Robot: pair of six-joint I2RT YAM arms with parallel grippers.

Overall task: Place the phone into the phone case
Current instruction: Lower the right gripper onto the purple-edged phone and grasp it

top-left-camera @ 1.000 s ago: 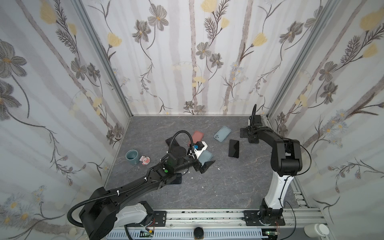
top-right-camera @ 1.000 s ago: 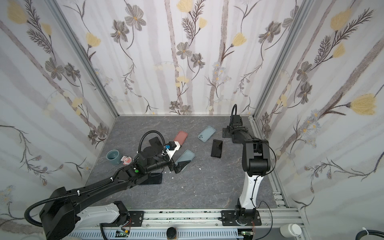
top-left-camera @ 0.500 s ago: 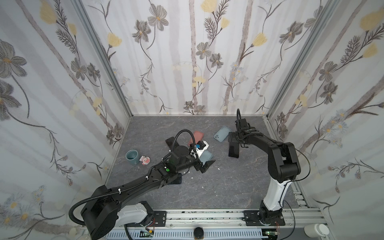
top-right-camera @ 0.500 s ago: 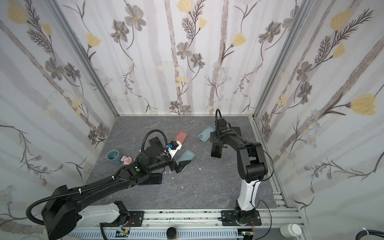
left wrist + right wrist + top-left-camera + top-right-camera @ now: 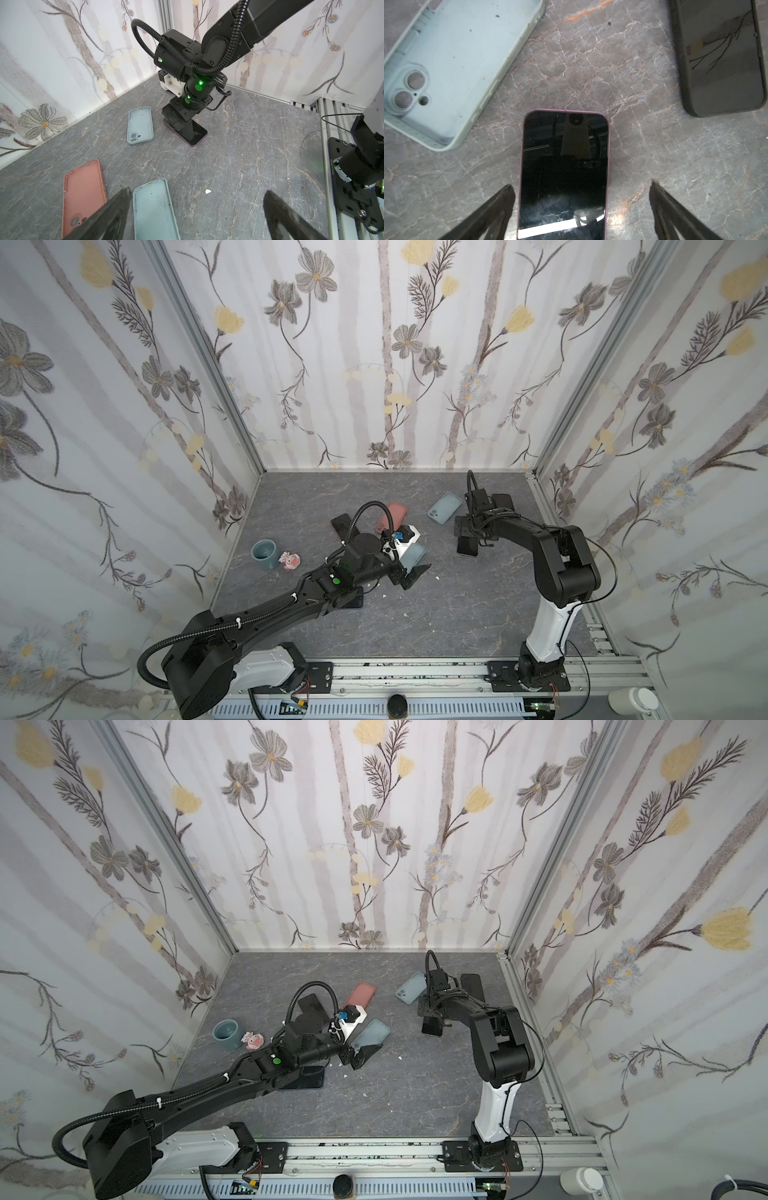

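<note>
My right gripper has both long edges of the phone [image 5: 467, 546] [image 5: 563, 210] between its open fingers, so it should go down around them and close next.
A phone [image 5: 564, 166] with a dark screen and purple edge lies flat on the grey table, right of the middle in both top views [image 5: 467, 548] [image 5: 432, 1028]. My right gripper [image 5: 581, 185] is open and low over it, one finger on each side of its long edges. A light blue phone case [image 5: 452, 68] [image 5: 444, 508] lies open side up just beyond the phone. My left gripper [image 5: 197, 192] [image 5: 409, 572] is open and empty above the end of a second light blue case [image 5: 154, 207] [image 5: 413, 556], which lies beside a pink case [image 5: 83, 193] [image 5: 392, 514].
A black phone [image 5: 718, 58] [image 5: 503, 502] lies near the right wall. Another black phone [image 5: 341, 524] lies left of the pink case, and a dark one [image 5: 355, 599] under the left arm. A teal mug [image 5: 264, 555] and a small figurine [image 5: 289, 561] stand at the left.
My right arm has swung in from the back right corner and come down over the purple-edged phone. The left arm has hardly moved. Both grippers stayed open.
</note>
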